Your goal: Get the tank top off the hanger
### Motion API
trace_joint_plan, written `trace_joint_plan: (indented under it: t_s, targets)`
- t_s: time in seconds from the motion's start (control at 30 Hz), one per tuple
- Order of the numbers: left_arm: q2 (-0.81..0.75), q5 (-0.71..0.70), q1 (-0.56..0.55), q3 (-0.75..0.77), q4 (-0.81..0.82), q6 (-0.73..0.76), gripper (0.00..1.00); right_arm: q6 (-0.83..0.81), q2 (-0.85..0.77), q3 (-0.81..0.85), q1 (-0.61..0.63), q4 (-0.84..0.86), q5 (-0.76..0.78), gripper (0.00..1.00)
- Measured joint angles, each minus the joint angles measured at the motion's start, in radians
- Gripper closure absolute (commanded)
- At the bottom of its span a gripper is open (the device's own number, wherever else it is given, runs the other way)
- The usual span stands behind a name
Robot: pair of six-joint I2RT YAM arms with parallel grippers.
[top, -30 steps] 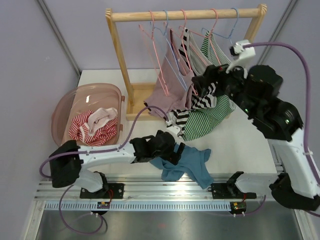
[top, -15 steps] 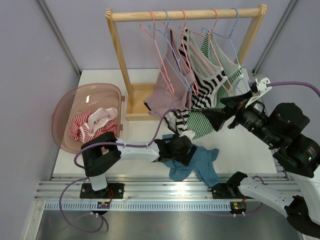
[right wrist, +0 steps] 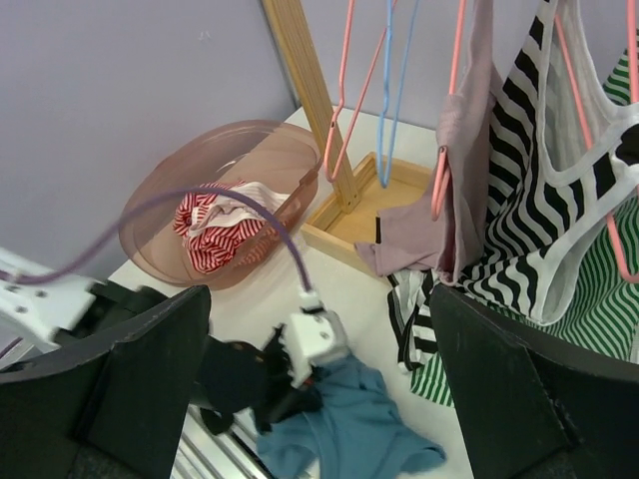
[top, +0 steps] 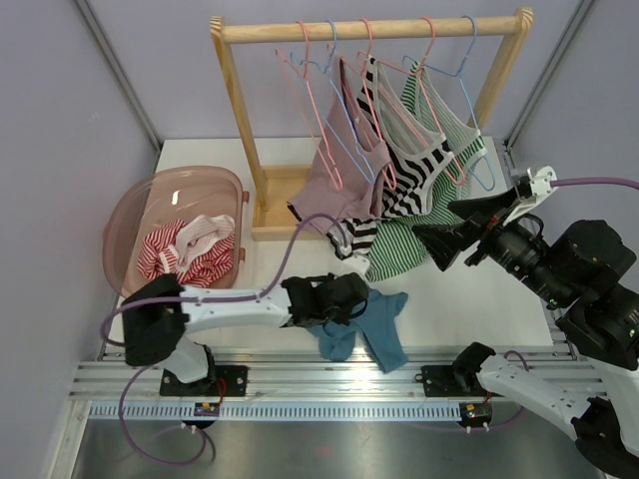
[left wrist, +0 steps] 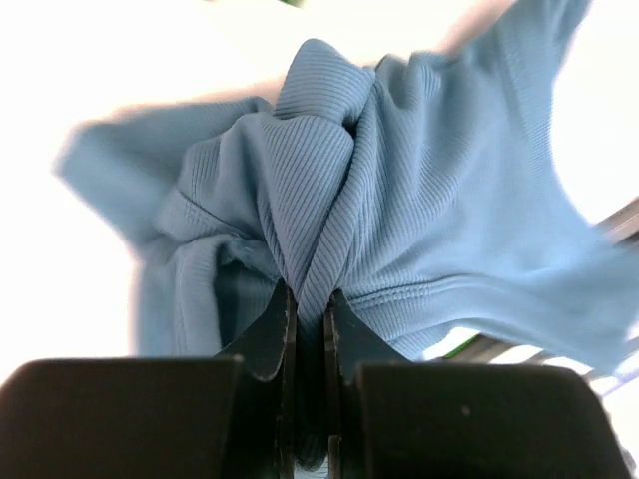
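The pink basket holds garments. I will next lift my left gripper and swing it outward over that basket to release the blue tank top there.
A blue tank top [top: 377, 321] lies crumpled on the white table near its front edge, off any hanger. My left gripper [top: 344, 299] is shut on a fold of the blue tank top [left wrist: 399, 190], and ribbed cloth bunches between the closed fingers [left wrist: 272, 329]. Pink and blue wire hangers [top: 324, 110] hang from the wooden rack [top: 369, 28]. Three of them carry a mauve top [top: 334, 190], a black-and-white striped top [top: 407, 185] and a green striped top [top: 431, 228]. My right gripper [top: 457, 226] hovers open right of the hanging clothes, holding nothing.
A pink translucent basket [top: 130, 215] at the left holds red-and-white striped garments [top: 190, 254]. The rack's wooden base tray [top: 275, 205] sits beside it. In the right wrist view, the basket [right wrist: 160, 200] and the blue tank top [right wrist: 364, 434] lie below the open fingers.
The left gripper closed on the blue tank top and pulled it slightly left. The right arm drew back from the hanging clothes, down and to the right, staying open.
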Motion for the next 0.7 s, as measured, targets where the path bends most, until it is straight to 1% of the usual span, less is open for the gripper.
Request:
trace_joint_plan:
  t_s: [0.1, 0.2, 0.3, 0.4, 0.47, 0.63, 0.7]
  targets:
    - [-0.158, -0.110, 0.001, 0.030, -0.152, -0.019, 1.00, 0.000, 0.006, 0.000, 0.000, -0.001, 0.034, 0.01]
    - [-0.298, -0.210, 0.014, 0.100, -0.286, -0.029, 1.00, 0.001, 0.024, 0.000, 0.000, -0.008, 0.070, 0.00]
    - [-0.406, -0.294, 0.075, 0.202, -0.412, -0.035, 1.00, 0.002, 0.040, -0.003, 0.000, -0.011, 0.096, 0.00]
    - [-0.480, -0.336, 0.217, 0.272, -0.499, -0.023, 1.00, 0.006, 0.045, -0.011, 0.000, -0.008, 0.127, 0.00]
    - [-0.520, -0.344, 0.350, 0.296, -0.538, 0.004, 1.00, 0.009, 0.045, -0.013, 0.000, -0.006, 0.148, 0.00]
    - [-0.555, -0.311, 0.684, 0.354, -0.597, 0.096, 1.00, 0.010, 0.057, -0.013, 0.000, 0.007, 0.202, 0.01]
    - [-0.546, -0.271, 0.819, 0.385, -0.602, 0.130, 1.00, 0.011, 0.075, -0.013, 0.000, 0.017, 0.231, 0.01]
